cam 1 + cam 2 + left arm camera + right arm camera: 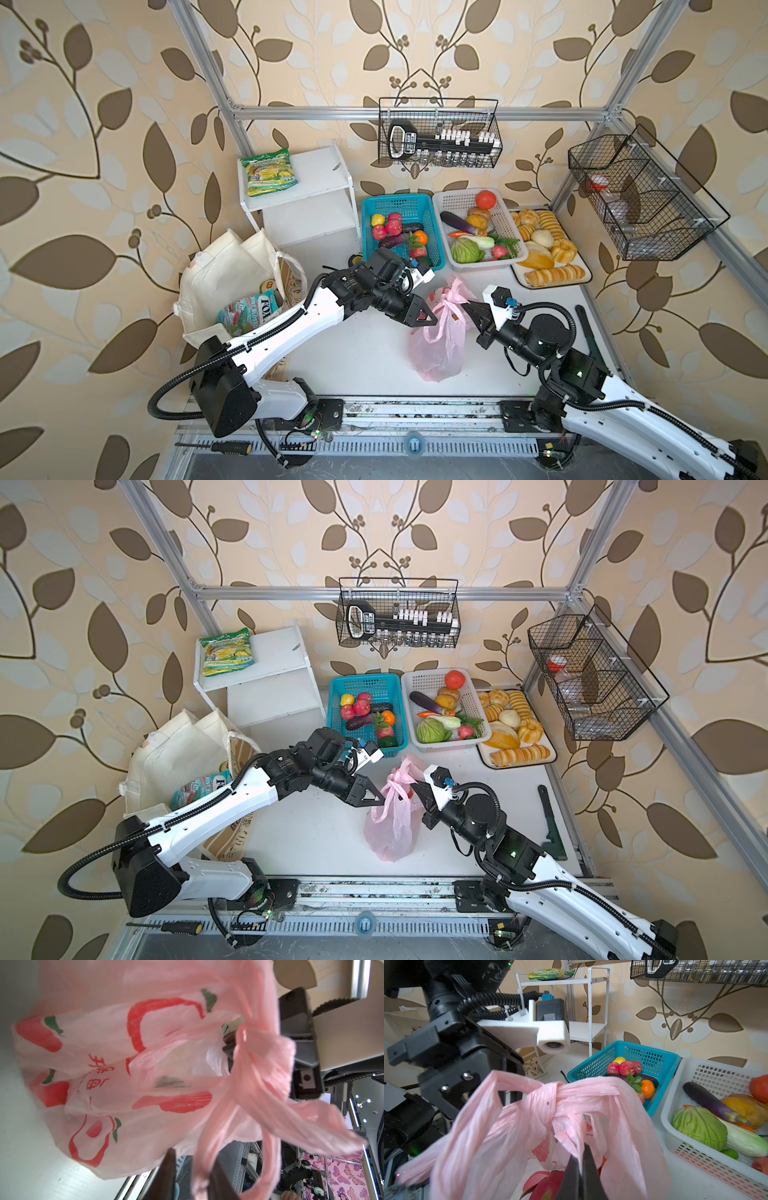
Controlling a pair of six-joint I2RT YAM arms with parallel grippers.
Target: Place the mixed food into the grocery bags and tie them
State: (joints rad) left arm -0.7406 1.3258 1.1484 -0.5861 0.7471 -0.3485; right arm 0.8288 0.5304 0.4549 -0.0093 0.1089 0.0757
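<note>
My right gripper is next to pull down and away from the bag's knot and then let go of the piece of handle, because the knot is still loose and needs to be pulled tight.
The pink plastic bag [436, 353] [390, 833] lies mid-table, its handles tied in a knot [550, 1101]. My right gripper [467, 307] [583, 1147] is shut on a handle strand just below the knot. My left gripper [428, 319] [194, 1155] is at the bag's other side. Its jaws stand apart, and a pink handle loop [203, 1167] runs between them against one finger. A magenta dragon fruit [546, 1184] shows inside the bag. The cream canvas tote [220, 274] [174, 750] stands at the left with a teal-red packet [249, 311] and a gold-topped can [269, 285] in it.
A blue basket [403, 199] of toy fruit, a white basket [461, 197] of vegetables and a bread tray [582, 278] line the back. A white shelf [316, 174] carries a green-yellow packet [270, 170]. Wire baskets [440, 133] [640, 199] hang on the frame. A dark tool [590, 332] lies at the right.
</note>
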